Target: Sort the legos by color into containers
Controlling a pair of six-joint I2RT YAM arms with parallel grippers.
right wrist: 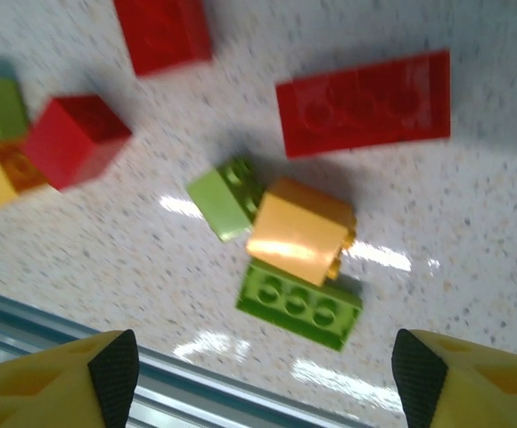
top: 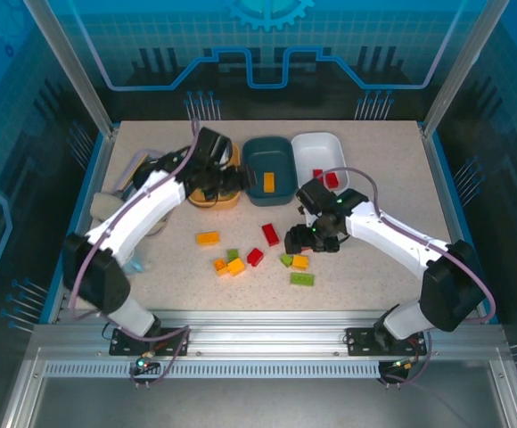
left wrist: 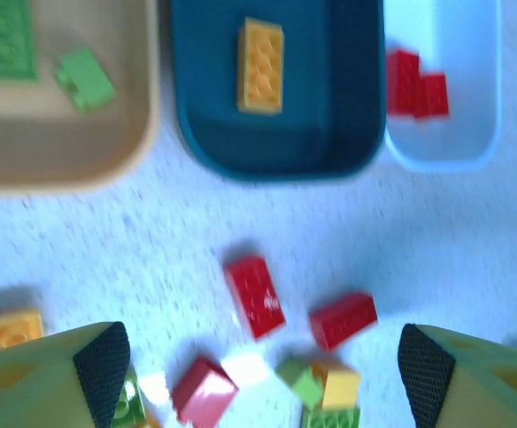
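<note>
My right gripper should next go down onto the yellow lego [top: 300, 262] [right wrist: 299, 230] below, fingers around the lego's studded and plain ends, because a green brick borders its near side.
Three tubs stand in a row at the back: orange [top: 226, 198], dark teal [top: 267, 157] and white [top: 319, 147]. In the left wrist view the orange tub [left wrist: 71, 152] holds green bricks [left wrist: 85, 78], the teal tub [left wrist: 276, 143] an orange-yellow brick [left wrist: 260, 66], and the white tub [left wrist: 441, 134] red bricks [left wrist: 416, 83]. Loose legos lie mid-table: red [top: 270, 234], orange [top: 207, 238], green [top: 301, 279]. My left gripper [top: 227, 183] hangs open over the orange tub's front. My right gripper [right wrist: 263, 374] is open above a green brick [right wrist: 299, 303] and an orange one [right wrist: 300, 230].
A lavender tray [top: 136, 166] lies at the back left, partly behind my left arm. A metal rail [top: 258, 321] runs along the table's near edge, close to the right gripper. A flat red brick [right wrist: 363, 102] and a red block [right wrist: 76, 138] lie nearby.
</note>
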